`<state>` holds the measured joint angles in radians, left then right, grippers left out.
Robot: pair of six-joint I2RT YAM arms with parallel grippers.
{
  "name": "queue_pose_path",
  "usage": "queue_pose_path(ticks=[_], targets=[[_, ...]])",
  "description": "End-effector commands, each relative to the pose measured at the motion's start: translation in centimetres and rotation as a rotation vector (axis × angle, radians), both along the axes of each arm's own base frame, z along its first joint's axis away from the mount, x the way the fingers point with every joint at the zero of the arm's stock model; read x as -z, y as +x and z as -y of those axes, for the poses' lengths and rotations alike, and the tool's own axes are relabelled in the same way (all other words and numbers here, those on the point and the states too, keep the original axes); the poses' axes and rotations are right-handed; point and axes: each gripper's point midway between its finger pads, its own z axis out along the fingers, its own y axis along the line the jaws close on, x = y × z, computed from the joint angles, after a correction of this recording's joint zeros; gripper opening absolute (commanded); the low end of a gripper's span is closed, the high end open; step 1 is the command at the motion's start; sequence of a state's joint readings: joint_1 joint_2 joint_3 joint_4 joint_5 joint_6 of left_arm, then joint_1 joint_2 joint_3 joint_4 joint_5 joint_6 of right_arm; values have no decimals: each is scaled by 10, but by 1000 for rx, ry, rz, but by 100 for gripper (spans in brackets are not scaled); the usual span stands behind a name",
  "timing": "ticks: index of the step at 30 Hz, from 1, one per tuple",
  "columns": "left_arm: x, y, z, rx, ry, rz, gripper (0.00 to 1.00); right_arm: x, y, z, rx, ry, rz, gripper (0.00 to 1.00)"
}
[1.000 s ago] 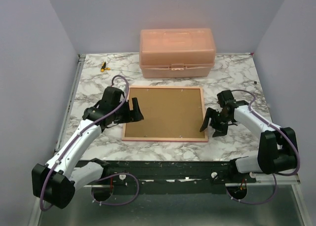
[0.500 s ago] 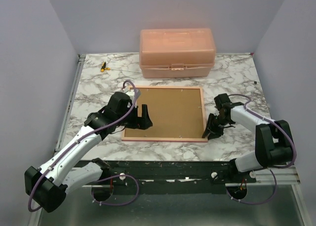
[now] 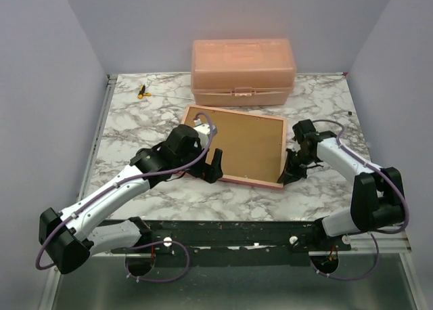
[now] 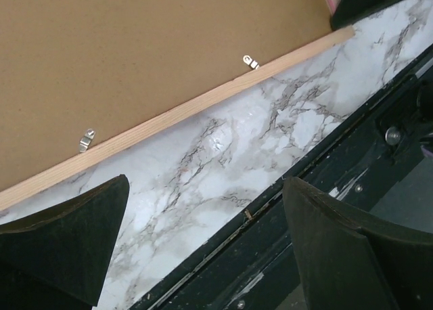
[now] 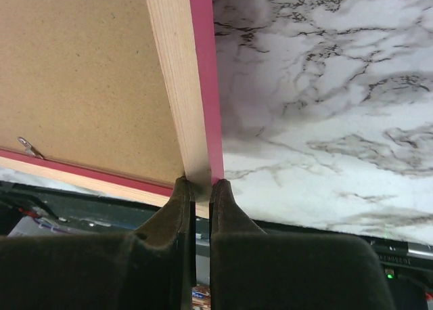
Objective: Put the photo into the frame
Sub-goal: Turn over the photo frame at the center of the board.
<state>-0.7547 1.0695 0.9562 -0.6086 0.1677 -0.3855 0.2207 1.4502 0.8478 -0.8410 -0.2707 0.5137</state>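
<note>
My left gripper goes toward the right in the top view next, turning onto the near long border, since the open fingers are short of the wood.
The frame (image 3: 233,179) lies face down and skewed on the marble table, its brown backing board (image 3: 237,142) facing up. My right gripper (image 3: 287,174) is shut on the frame's near right corner. In the right wrist view both fingers pinch the pink and pale wood border (image 5: 179,86) at the right gripper (image 5: 201,183). My left gripper (image 3: 213,166) hovers open over the frame's near left edge. In the left wrist view the left gripper (image 4: 206,185) has only marble between its fingers, just short of the wood border (image 4: 203,101). The photo is out of view.
A salmon-pink lidded box (image 3: 242,72) stands at the back, close behind the frame. A small yellow and black object (image 3: 142,91) lies at the back left. Metal clips (image 4: 251,61) sit along the backing board's edge. The table's black front rail (image 3: 237,230) runs just near of both grippers.
My right gripper has shut on the frame's near right corner. The frame has turned from square to skewed. My left arm swung right along the near edge and its gripper stayed open.
</note>
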Motion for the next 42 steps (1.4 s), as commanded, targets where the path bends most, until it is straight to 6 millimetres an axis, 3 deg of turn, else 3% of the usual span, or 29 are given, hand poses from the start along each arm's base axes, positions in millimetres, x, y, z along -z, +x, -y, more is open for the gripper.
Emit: queue_pose_path(ticks=[1, 11, 17, 24, 30, 36, 42], targets=[[-17, 8, 16, 71, 50, 132, 99, -50, 20, -11, -1, 71, 80, 0], [-20, 7, 53, 244, 285, 359, 99, -104, 24, -22, -43, 139, 105, 0], [-6, 14, 67, 304, 468, 467, 99, -126, 28, -32, -52, 202, 124, 0], [17, 20, 77, 339, 586, 527, 94, -139, 29, -35, -61, 219, 134, 0], [24, 36, 79, 304, 679, 613, 91, -143, 27, -37, -65, 239, 133, 0], [23, 57, 74, 238, 784, 721, 78, -147, 27, -39, -66, 254, 139, 0], [27, 61, 77, 239, 799, 752, 67, -153, 27, -40, -66, 264, 152, 0]])
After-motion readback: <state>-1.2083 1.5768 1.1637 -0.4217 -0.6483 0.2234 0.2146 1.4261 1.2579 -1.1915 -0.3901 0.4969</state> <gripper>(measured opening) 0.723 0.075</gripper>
